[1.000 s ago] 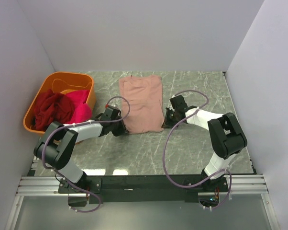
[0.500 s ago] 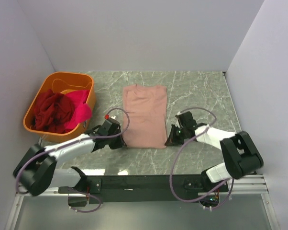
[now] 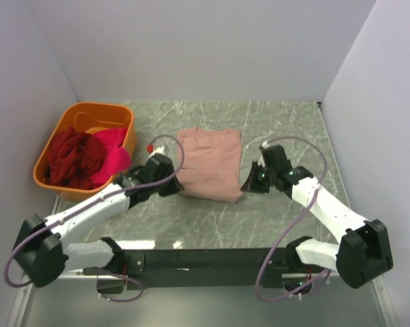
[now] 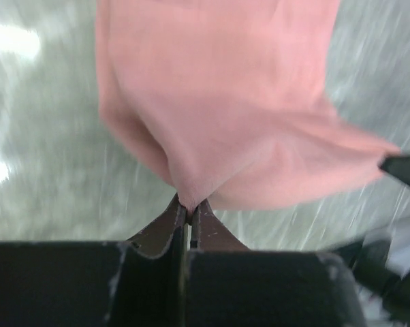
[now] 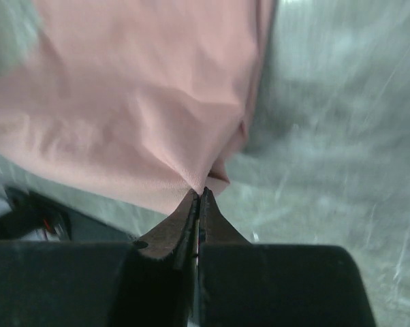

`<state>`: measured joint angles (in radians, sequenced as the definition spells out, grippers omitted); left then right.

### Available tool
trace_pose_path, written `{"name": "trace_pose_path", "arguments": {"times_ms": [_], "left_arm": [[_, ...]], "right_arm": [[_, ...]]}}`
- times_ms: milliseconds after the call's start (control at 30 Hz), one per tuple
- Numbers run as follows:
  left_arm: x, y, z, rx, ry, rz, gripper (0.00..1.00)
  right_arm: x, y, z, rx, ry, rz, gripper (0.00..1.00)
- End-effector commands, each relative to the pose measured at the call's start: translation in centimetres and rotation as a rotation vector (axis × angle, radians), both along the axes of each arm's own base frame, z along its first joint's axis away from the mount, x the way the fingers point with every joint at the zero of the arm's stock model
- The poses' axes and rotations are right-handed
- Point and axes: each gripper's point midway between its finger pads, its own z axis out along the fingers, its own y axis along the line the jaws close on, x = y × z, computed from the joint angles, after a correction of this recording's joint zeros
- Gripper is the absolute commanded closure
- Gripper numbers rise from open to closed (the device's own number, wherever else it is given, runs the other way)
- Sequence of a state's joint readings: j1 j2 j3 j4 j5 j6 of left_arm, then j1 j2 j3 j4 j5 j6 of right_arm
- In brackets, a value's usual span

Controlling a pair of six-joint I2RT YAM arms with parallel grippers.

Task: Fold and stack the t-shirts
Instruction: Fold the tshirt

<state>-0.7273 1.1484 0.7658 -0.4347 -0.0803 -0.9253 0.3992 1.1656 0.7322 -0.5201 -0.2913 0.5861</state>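
I should carry the pinched corner outward with my left gripper next and release it on the pink t-shirt's far corner on the tub side, because that far corner lies flat outward of my left gripper.
A dusty pink t-shirt (image 3: pixel 210 162) lies in the middle of the marble table, its near edge lifted. My left gripper (image 3: pixel 173 185) is shut on the near left corner of that pink t-shirt (image 4: pixel 218 102), the cloth pinched between the fingertips. My right gripper (image 3: pixel 249 184) is shut on the near right corner of the pink t-shirt (image 5: pixel 137 95). A dark red t-shirt (image 3: pixel 70 158) and a magenta t-shirt (image 3: pixel 113 155) sit crumpled in the tub at the left. No print shows on the pink cloth.
The orange plastic tub (image 3: pixel 89 112) stands at the far left of the table. White walls close in the table on three sides. A black rail (image 3: pixel 205 260) with the arm bases runs along the near edge.
Both grippers have risen and moved toward the near edge, carrying the pink t-shirt's near corners. The shirt's near edge has lifted and the shirt looks shorter.
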Motion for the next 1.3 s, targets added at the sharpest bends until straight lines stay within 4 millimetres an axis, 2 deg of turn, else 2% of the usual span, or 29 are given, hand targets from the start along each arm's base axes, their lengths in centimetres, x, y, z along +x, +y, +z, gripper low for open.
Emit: {"name": "trace_pose_path", "arguments": {"times_ms": [0, 33, 100, 133, 200, 233, 300, 333, 400, 433, 467, 533, 567, 600, 633, 733, 800, 833, 900, 933, 967, 1000, 1033, 1067, 1100, 1133, 1167, 1233, 1267], "left_arm": [[5.4, 0.5, 3.4, 0.028, -0.143, 0.092, 0.99], [7.2, 1.0, 4.1, 0.041, -0.157, 0.128, 0.99], [9.1, 1.3, 4.9, 0.061, -0.193, 0.134, 0.99], [10.5, 1.5, 5.3, 0.068, -0.203, 0.153, 0.99], [12.0, 1.5, 5.9, 0.081, -0.227, 0.146, 0.99], [13.5, 1.5, 6.6, 0.081, -0.247, 0.161, 0.99], [14.9, 1.7, 6.9, 0.099, -0.257, 0.169, 0.99], [16.3, 1.7, 7.5, 0.101, -0.267, 0.184, 0.99], [17.6, 1.8, 7.8, 0.114, -0.278, 0.189, 0.99], [18.8, 1.7, 7.9, 0.119, -0.284, 0.192, 0.99], [19.6, 1.6, 8.1, 0.121, -0.297, 0.191, 0.99], [21.4, 1.4, 7.7, 0.13, -0.292, 0.192, 0.99], [22.0, 1.4, 7.5, 0.137, -0.291, 0.192, 0.99], [23.0, 1.3, 8.5, 0.13, -0.308, 0.198, 0.99], [23.9, 1.4, 7.0, 0.153, -0.284, 0.195, 0.99], [26.6, 0.8, 6.5, 0.149, -0.31, 0.184, 0.99], [28.3, 0.5, 7.4, 0.145, -0.343, 0.186, 0.99], [29.1, 0.7, 5.9, 0.16, -0.32, 0.184, 0.99], [30.6, 1.0, 6.0, 0.155, -0.322, 0.192, 0.99], [31.1, 1.0, 4.6, 0.164, -0.297, 0.182, 0.99], [31.5, 1.0, 4.2, 0.164, -0.291, 0.179, 0.97], [32.1, 0.8, 4.5, 0.153, -0.298, 0.17, 0.84], [32.6, 1.0, 3.6, 0.156, -0.288, 0.163, 0.72], [32.9, 0.9, 3.4, 0.157, -0.288, 0.153, 0.61], [33.3, 0.8, 4.0, 0.149, -0.3, 0.146, 0.35], [33.3, 0.4, 3.8, 0.143, -0.298, 0.126, 0.22], [33.5, 0.3, 4.0, 0.143, -0.306, 0.119, 0.07], [33.4, 0.2, 4.9, 0.136, -0.324, 0.108, 0.01], [33.4, 0.3, 5.3, 0.131, -0.334, 0.11, 0.01]], "right_arm": [[4.3, -1.3, 3.4, -0.073, -0.133, -0.09, 1.0], [5.7, -1.1, 5.1, -0.065, -0.176, -0.101, 1.0], [7.7, -1.5, 5.7, -0.094, -0.199, -0.134, 1.0], [9.0, -1.5, 7.3, -0.09, -0.236, -0.154, 1.0], [10.9, -2.0, 7.3, -0.105, -0.231, -0.18, 1.0], [12.1, -1.7, 8.6, -0.085, -0.26, -0.185, 1.0], [13.7, -1.7, 8.5, -0.073, -0.248, -0.19, 1.0], [14.8, -1.5, 9.6, -0.056, -0.266, -0.193, 1.0], [16.3, -1.3, 8.9, -0.058, -0.244, -0.194, 1.0], [17.4, -1.4, 9.9, -0.052, -0.26, -0.204, 1.0], [18.0, -1.4, 8.8, -0.064, -0.23, -0.206, 1.0], [19.3, -1.5, 9.4, -0.055, -0.237, -0.217, 1.0], [19.9, -1.5, 8.7, -0.056, -0.223, -0.217, 1.0], [20.4, -1.4, 8.6, -0.054, -0.22, -0.22, 1.0], [21.3, -1.7, 8.2, -0.057, -0.214, -0.23, 1.0], [23.4, -1.9, 8.3, -0.062, -0.237, -0.251, 1.0], [25.0, -2.2, 7.0, -0.062, -0.225, -0.26, 1.0], [26.3, -2.2, 7.9, -0.051, -0.257, -0.264, 1.0], [28.1, -2.5, 6.0, -0.063, -0.232, -0.257, 1.0], [29.5, -2.4, 7.2, -0.056, -0.262, -0.258, 1.0], [30.0, -2.5, 5.1, -0.072, -0.212, -0.253, 0.97], [30.4, -2.4, 4.7, -0.08, -0.206, -0.24, 0.91], [31.5, -2.4, 5.9, -0.079, -0.233, -0.242, 0.76], [31.5, -2.3, 4.8, -0.088, -0.204, -0.235, 0.71], [31.7, -2.3, 5.1, -0.09, -0.208, -0.231, 0.65], [31.9, -2.3, 5.4, -0.089, -0.214, -0.234, 0.54], [32.0, -2.3, 6.0, -0.083, -0.229, -0.233, 0.49], [31.6, -2.3, 6.2, -0.078, -0.23, -0.236, 0.45], [31.4, -2.2, 7.5, -0.062, -0.261, -0.235, 0.43]]}}
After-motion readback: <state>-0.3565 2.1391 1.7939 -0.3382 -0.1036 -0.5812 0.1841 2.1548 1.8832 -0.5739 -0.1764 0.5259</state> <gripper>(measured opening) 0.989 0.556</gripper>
